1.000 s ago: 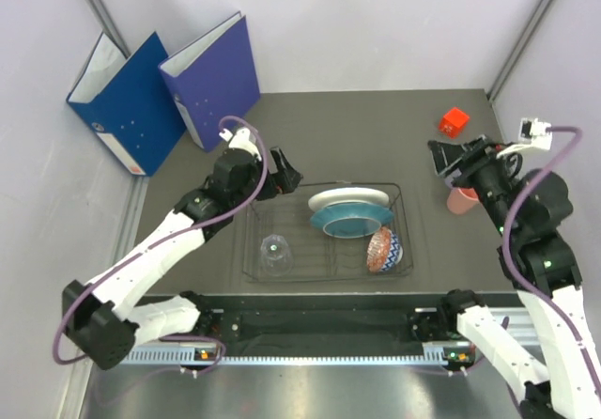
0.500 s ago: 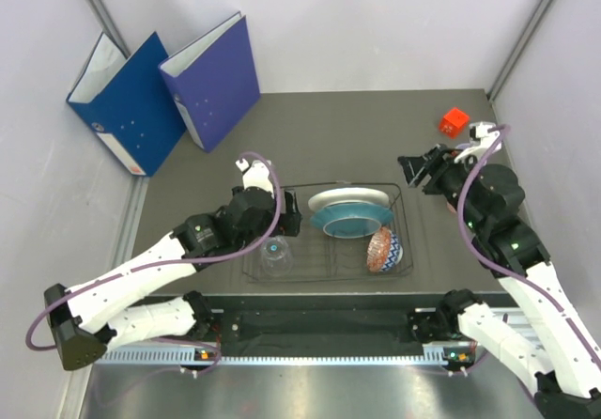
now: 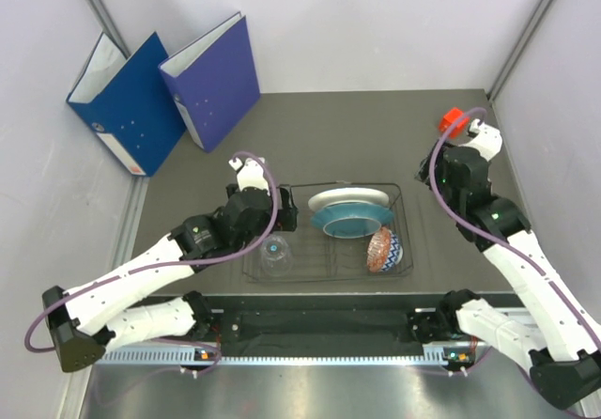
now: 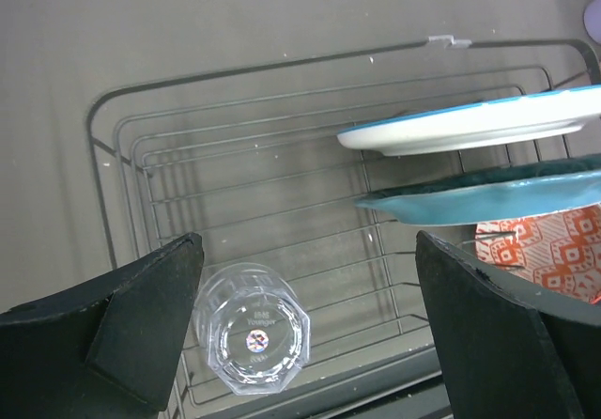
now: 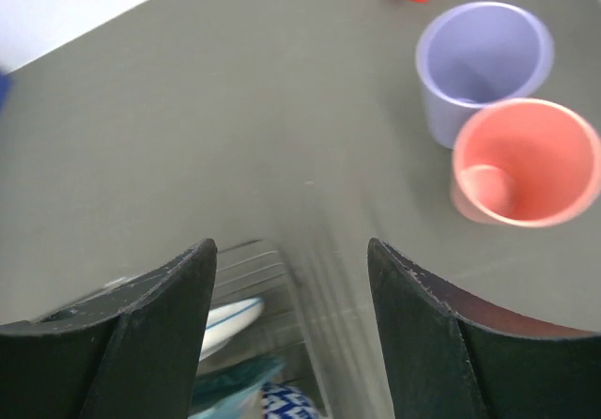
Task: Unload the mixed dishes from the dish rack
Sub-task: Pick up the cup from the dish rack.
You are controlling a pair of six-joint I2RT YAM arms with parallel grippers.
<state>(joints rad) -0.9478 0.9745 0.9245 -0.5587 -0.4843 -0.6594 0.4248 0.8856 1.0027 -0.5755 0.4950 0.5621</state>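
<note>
My left gripper next moves back and lowers its open fingers around the upturned bottom (image 3: 274, 249) (image 4: 258, 341), as the clear glass stands upside down below and back of it.
The dark wire dish rack (image 3: 404, 193) holds a clear glass (image 3: 275, 250) upside down at its left, a white plate (image 3: 347, 198) and a teal plate (image 3: 352, 220) on edge, and a small red-patterned bowl (image 3: 383, 250). My left gripper (image 3: 285, 214) is open and empty above the rack, just behind the glass (image 4: 254, 339). My right gripper (image 3: 438, 180) is open and empty over the table by the rack's right end. The lavender cup (image 5: 484, 57) and the salmon-pink cup (image 5: 526, 161) stand upright on the table, touching; in the top view my right arm hides them.
A small red block (image 3: 453, 118) lies at the back right, behind the cups. Two blue binders (image 3: 164, 90) stand at the back left. Walls close in both sides of the table.
My left gripper moved from the rack's back left corner to above the glass. My right gripper left the salmon-pink cup and swung toward the rack's right end.
</note>
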